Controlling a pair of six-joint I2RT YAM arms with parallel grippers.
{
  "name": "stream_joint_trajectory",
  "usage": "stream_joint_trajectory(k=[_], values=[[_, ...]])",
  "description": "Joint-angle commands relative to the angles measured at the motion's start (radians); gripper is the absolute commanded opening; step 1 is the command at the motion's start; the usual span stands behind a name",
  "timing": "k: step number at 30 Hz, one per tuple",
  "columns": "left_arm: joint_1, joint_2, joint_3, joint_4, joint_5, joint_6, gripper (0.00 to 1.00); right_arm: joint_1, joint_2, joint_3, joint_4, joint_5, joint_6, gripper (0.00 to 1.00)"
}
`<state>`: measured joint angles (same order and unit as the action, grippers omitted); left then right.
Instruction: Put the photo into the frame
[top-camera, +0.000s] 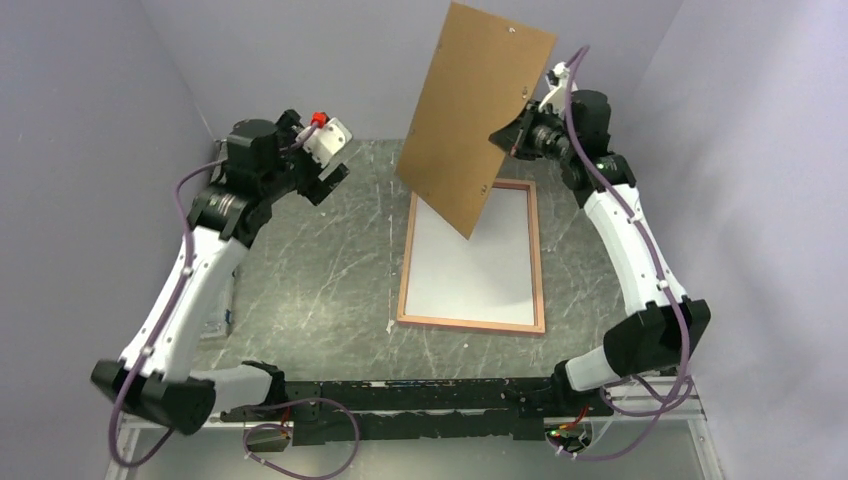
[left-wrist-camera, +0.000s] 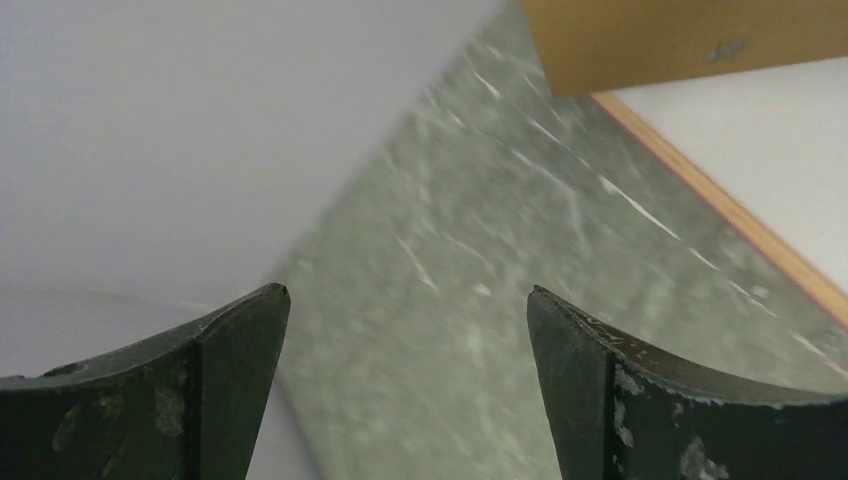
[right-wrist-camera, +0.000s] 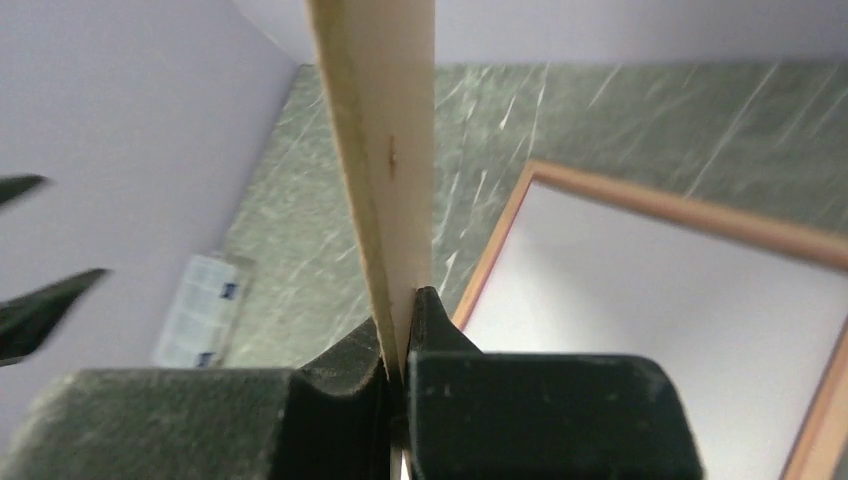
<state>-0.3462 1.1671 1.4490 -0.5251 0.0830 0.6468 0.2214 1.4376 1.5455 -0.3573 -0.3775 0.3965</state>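
I will lower my right gripper next and draw it back to release the tilted board over the white sheet (top-camera: 470, 255), which lies uncovered in the frame (top-camera: 470, 324) below my gripper.
The frame (top-camera: 470, 324), with a narrow pink border, lies flat on the table right of centre. A plain white sheet (top-camera: 470, 255) fills it; this looks like the photo's white back, and its printed side is hidden. My right gripper (top-camera: 507, 136) is shut on the edge of the brown backing board (top-camera: 475, 110) and holds it tilted in the air over the frame's far end. In the right wrist view the board (right-wrist-camera: 385, 150) rises edge-on from the gripper (right-wrist-camera: 400, 325), above the frame (right-wrist-camera: 680, 208). My left gripper (top-camera: 335, 185) is open and empty at the back left, well left of the frame (left-wrist-camera: 720, 210).
Lilac walls (top-camera: 100, 120) close in the table on the left, back and right. A clear plastic case with blue latches (right-wrist-camera: 205, 310) lies on the green marbled table (top-camera: 320, 270) by the left wall. The arm bases and a black rail (top-camera: 420, 405) line the near edge.
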Motion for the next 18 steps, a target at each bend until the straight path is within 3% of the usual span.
stream_joint_trajectory(k=[1, 4, 11, 18], values=[[0.094, 0.104, 0.100, -0.222, 0.109, -0.253, 0.94, -0.098, 0.028, 0.093, -0.030, -0.315, 0.227, 0.00], [0.165, 0.158, 0.136, -0.261, 0.250, -0.290, 0.94, -0.125, 0.036, 0.069, -0.072, -0.392, 0.276, 0.00], [0.180, 0.230, 0.073, -0.219, 0.269, -0.296, 0.94, -0.194, -0.069, -0.158, -0.110, -0.520, 0.302, 0.00], [0.179, 0.315, 0.004, -0.159, 0.310, -0.314, 0.90, -0.284, -0.105, -0.286, -0.282, -0.650, 0.160, 0.00]])
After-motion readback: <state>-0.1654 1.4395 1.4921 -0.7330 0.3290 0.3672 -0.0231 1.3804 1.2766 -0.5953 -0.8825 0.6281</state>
